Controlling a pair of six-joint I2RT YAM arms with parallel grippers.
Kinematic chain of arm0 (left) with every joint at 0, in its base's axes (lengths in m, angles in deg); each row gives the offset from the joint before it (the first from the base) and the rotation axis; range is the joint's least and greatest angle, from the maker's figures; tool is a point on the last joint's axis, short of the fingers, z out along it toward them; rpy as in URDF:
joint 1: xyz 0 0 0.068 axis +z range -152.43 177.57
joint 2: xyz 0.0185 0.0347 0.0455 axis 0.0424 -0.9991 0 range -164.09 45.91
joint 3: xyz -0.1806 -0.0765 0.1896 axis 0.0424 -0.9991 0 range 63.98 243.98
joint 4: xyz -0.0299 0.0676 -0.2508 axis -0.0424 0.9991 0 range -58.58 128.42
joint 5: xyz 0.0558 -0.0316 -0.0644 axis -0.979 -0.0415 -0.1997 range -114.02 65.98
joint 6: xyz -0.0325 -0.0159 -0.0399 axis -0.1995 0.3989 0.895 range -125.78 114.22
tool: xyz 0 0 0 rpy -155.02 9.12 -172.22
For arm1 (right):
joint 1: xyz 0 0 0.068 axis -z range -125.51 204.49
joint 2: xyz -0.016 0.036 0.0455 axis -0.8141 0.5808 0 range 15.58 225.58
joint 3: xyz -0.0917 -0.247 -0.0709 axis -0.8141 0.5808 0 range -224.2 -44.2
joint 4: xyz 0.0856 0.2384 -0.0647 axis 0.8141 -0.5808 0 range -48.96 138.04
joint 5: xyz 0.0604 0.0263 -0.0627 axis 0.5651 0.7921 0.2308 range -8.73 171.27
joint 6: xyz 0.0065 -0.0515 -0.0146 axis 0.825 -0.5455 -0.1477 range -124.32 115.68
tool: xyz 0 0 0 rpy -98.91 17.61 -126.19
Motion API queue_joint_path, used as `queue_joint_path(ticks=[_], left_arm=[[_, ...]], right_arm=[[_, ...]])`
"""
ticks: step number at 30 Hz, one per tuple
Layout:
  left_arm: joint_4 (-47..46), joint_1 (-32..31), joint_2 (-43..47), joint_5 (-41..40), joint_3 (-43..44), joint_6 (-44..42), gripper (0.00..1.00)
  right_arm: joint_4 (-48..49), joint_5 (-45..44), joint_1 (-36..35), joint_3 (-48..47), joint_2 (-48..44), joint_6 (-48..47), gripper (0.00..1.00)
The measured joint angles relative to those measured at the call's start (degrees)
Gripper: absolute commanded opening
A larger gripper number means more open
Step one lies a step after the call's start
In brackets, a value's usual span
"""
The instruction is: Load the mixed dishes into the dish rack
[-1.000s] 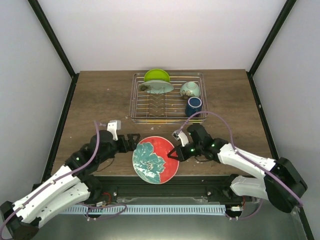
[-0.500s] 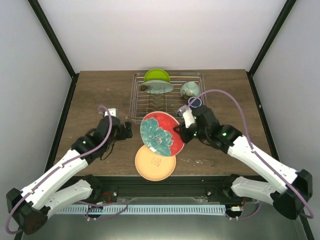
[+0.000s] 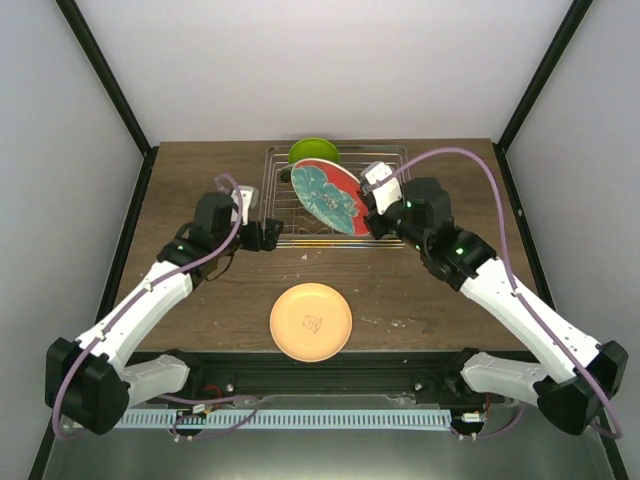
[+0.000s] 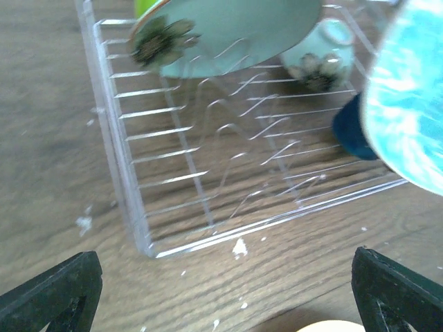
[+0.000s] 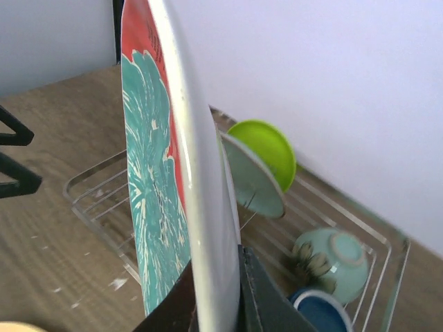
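Observation:
The wire slots beside the pale mint dish (image 5: pixel 252 181) are empty, so next my right gripper needs to turn, lower the red plate into them and release the plate's rim.
My right gripper (image 3: pixel 371 212) (image 5: pixel 218 299) is shut on the rim of the red plate with teal floral pattern (image 3: pixel 329 198) (image 5: pixel 163 200), holding it on edge above the wire dish rack (image 3: pixel 300 239) (image 5: pixel 97 200). Inside the rack are a lime-green plate (image 3: pixel 313 150) (image 5: pixel 266 146), a leaning pale mint dish (image 5: pixel 252 181) (image 4: pixel 235 34), a mint-green bowl (image 5: pixel 332 263) (image 4: pixel 318 59) and a dark-blue mug (image 5: pixel 322 311) (image 4: pixel 349 131). My left gripper (image 3: pixel 268 236) (image 4: pixel 221 297) hangs open and empty at the rack's front-left corner (image 4: pixel 142 235). A peach-tan plate (image 3: pixel 311 321) lies flat on the table.
The wooden table (image 3: pixel 190 200) is ringed by black frame posts and white walls. Small white flecks (image 4: pixel 239 247) dot the wood just in front of the rack. The peach-tan plate sits near the front edge, between the two arm bases.
My right gripper carried the red plate up from the table's front to over the rack, tipping it on edge and uncovering the peach-tan plate. My left arm swung forward to the rack's front-left corner.

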Motion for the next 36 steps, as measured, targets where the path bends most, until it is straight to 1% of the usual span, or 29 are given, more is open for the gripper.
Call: queue_joint_path(ticks=[4,7,9,13,18,22,26,30,33,36], left_arm=[[-2.56,0.74,-3.1,6.58,2.93,-4.85,1.0],[-3.5,1.4,-4.87,9.88,4.5,-7.61,1.0],[-3.74,2.1,-5.66,11.34,5.05,-8.79,1.0],[-3.82,4.04,-6.16,13.99,5.2,-10.12,1.0],[-3.82,5.42,-6.16,15.26,5.2,-10.82,1.0],[-3.89,5.92,-6.16,15.56,5.2,-11.3,1.0],[-4.24,6.97,-6.29,15.93,5.16,-11.63,1.0],[-6.82,9.09,-6.32,17.22,3.43,-11.08,1.0],[-8.83,10.1,-6.49,18.23,1.18,-10.47,1.0],[-9.57,10.16,-7.04,18.49,0.11,-9.94,1.0]], right_arm=[[10.84,4.81,4.26,3.76,1.27,-8.02,0.01],[17.9,10.95,8.94,5.84,2.82,-12.85,0.01],[20.9,14.05,11.39,5.53,5.22,-15.17,0.01],[23.28,18.88,14.05,2.12,12.48,-20.7,0.01],[23.71,24.15,14.51,-1.53,20.11,-26.97,0.01],[25.51,27.76,14.49,-1.38,21.88,-31.58,0.01],[32.98,30.25,14.47,0.39,22.36,-36.11,0.01],[41.27,32.3,14.47,3.15,23.71,-41.9,0.01],[43.82,33.09,14.43,3.28,26.71,-45.38,0.01],[43.91,33.38,14.45,3.28,29.75,-48.09,0.01]])
